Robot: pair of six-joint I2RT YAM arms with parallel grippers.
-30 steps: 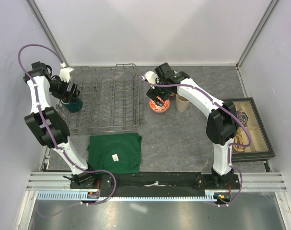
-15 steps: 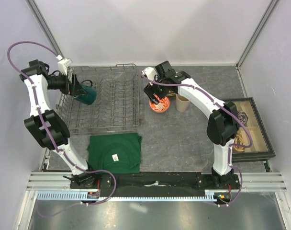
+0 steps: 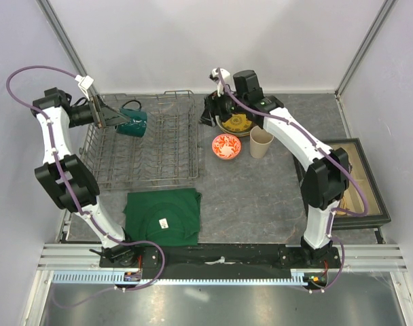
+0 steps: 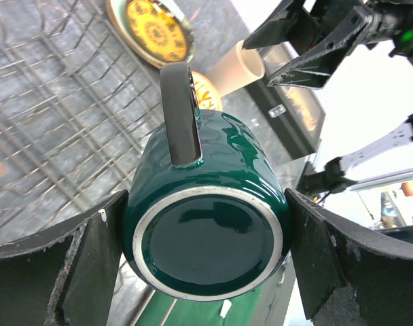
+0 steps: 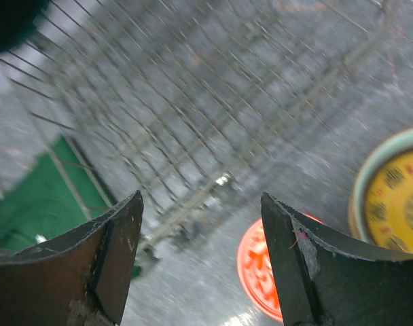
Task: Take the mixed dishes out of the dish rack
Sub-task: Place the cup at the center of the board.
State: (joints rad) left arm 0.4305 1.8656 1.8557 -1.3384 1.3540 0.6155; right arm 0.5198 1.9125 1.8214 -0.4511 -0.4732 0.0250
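Next I should tilt my right gripper toward the mug and shift it left in the top view onto the mug's free rim [image 3: 146,124], since my left gripper covers the mug's base.
My left gripper [image 3: 123,122] is shut on the dark green mug [image 3: 137,123], which lies on its side in the air over the dish rack [image 3: 152,153]. In the left wrist view the mug's base [image 4: 206,234] fills the space between both fingers [image 4: 91,265], with the handle upward. My right gripper [image 3: 210,112] hangs open and empty [image 5: 200,200] between the rack and the yellow-and-dark patterned plate [image 3: 237,123]. The small red-and-white bowl [image 3: 226,145] and the tall beige cup [image 3: 261,142] stand on the table to the right of the rack.
A dark green folded cloth [image 3: 162,216] lies in front of the rack. A black compartment box [image 3: 359,187] sits at the table's right edge. White walls close in the back and both sides.
My left gripper has raised the mug off the rack's left side, tipped it sideways and carried it right. My right gripper has drawn back and up from the red-and-white bowl.
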